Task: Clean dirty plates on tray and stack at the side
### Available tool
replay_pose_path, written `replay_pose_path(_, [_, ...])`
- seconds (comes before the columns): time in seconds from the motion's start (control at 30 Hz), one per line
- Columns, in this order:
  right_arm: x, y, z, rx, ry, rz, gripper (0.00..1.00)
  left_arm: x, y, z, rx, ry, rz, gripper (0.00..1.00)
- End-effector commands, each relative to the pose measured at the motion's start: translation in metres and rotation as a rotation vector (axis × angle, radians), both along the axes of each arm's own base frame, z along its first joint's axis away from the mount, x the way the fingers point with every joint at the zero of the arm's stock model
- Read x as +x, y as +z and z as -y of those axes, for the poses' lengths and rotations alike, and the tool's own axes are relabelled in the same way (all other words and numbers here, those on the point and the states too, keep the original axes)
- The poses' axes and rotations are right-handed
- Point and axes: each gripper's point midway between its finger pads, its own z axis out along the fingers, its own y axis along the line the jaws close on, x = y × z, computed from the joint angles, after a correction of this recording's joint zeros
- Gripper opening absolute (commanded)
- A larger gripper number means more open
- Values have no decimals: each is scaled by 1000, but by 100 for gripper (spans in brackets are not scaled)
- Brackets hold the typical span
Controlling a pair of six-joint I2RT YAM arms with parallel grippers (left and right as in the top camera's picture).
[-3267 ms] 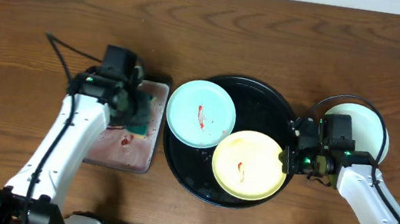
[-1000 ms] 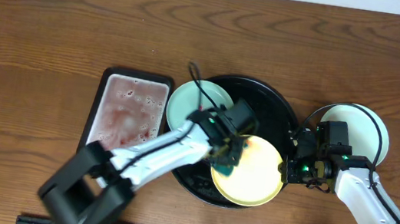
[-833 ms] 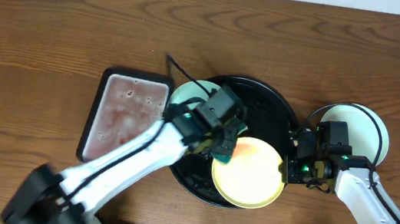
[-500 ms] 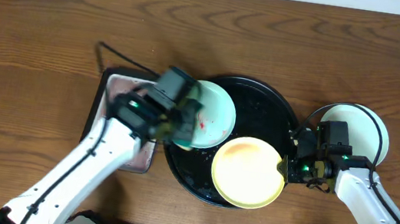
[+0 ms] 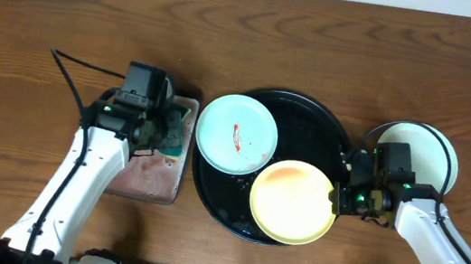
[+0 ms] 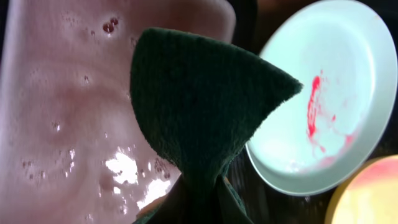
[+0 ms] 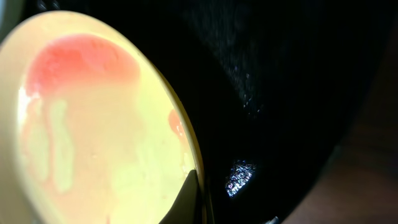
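Note:
The robot's left gripper will next move down and let go of the dark green sponge (image 6: 199,106) inside the rectangular tray's rim, clear of the blue plate, because the rectangular tray's soapy water is below the sponge.
The round black tray (image 5: 315,120) holds a mint-blue plate (image 5: 236,133) with a red smear and a pale yellow plate (image 5: 292,201) with a faint pink film. A second pale plate (image 5: 429,153) lies on the table right of the tray. My left gripper (image 5: 166,129) is shut on a dark green sponge (image 6: 199,106) over the right edge of the rectangular tray. The blue plate (image 6: 323,93) shows beside the sponge in the left wrist view. My right gripper (image 5: 337,193) is shut on the yellow plate's right rim (image 7: 186,149).
The rectangular black-rimmed tray (image 5: 143,175) with pinkish soapy water (image 6: 62,112) sits left of the round tray. A black cable trails from the left arm toward the back left. Bare wooden table surrounds everything.
My left arm swung from the yellow plate back left to the rectangular tray, carrying the sponge. The yellow plate's red smear has become a faint pink film. My right gripper kept its hold.

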Motion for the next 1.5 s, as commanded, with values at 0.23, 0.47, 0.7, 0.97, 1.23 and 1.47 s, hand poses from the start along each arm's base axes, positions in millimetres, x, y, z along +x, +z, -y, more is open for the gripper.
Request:
replay_pose_path(0.23, [48, 79, 37, -252, -92, 366, 1, 1, -42, -16, 14, -37, -38, 8])
replay_pose_path(0.47, [57, 126, 48, -469, -137, 595, 1, -1, -65, -17, 24, -39, -106, 49])
replay_pose_path(0.7, [57, 161, 28, -635, -64, 781, 1, 0, -72, -28, 87, -23, -118, 63])
replay_pose_path(0.97, [50, 184, 9, -765, -19, 907, 1, 16, -67, -26, 81, -21, -48, 63])
replay_pose_path(1.23, [47, 205, -11, -833, 50, 1015, 1, 19, -66, -22, 57, -29, -36, 63])
replay_pose_path(1.47, [46, 211, -22, -875, 150, 1051, 1, 19, -72, -20, 49, -32, -51, 64])
